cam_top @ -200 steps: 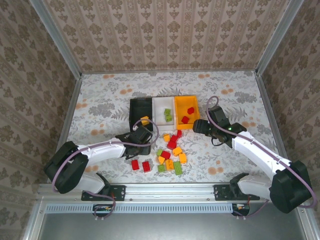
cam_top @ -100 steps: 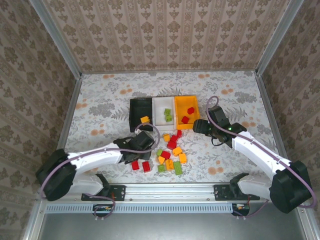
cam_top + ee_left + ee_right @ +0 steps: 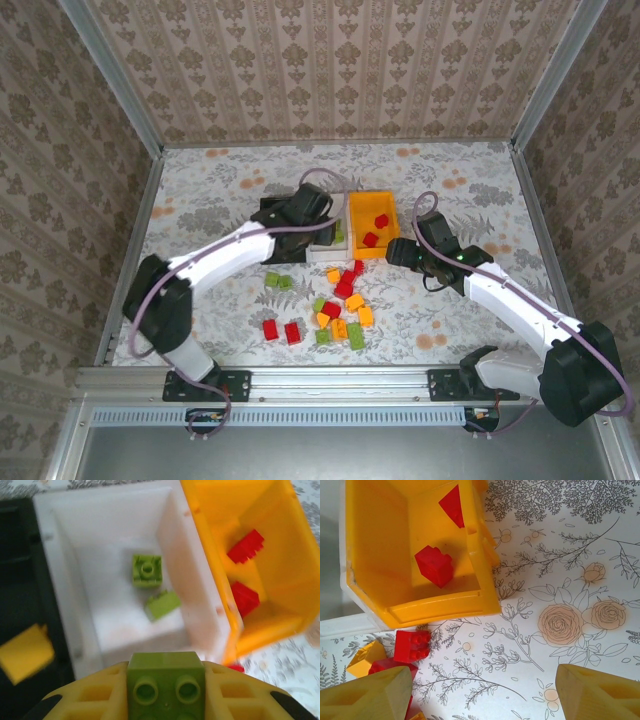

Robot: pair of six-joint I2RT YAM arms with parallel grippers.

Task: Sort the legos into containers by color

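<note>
The orange-yellow lego (image 3: pixel 366 316) at the long green one's far end is below and back of my right gripper, which moves back and down onto it next.
My left gripper (image 3: pixel 166 690) is shut on a light green lego (image 3: pixel 166 680) and hovers over the near end of the white bin (image 3: pixel 107 525), which holds two green legos (image 3: pixel 147 570). In the top view this gripper (image 3: pixel 328 228) sits over the white bin (image 3: pixel 325 251). The black bin (image 3: pixel 20 580) holds a yellow lego (image 3: pixel 25 652). Two red legos (image 3: pixel 435 565) lie in the orange bin (image 3: pixel 380 555). My right gripper (image 3: pixel 480 695) is open above bare table, just near-right of the orange bin (image 3: pixel 385 198). Several loose legos (image 3: pixel 340 305) lie in a pile on the table.
A red lego (image 3: pixel 412 645) and an orange-yellow one (image 3: pixel 366 657) lie just outside the orange bin's near corner, by my right gripper's left finger. Two red legos (image 3: pixel 281 331) and two green ones (image 3: pixel 278 282) sit apart, left of the pile. Patterned walls enclose the table.
My left arm has swung from the table near the pile up and away to the white bin, carrying the green lego. The right arm has not moved.
</note>
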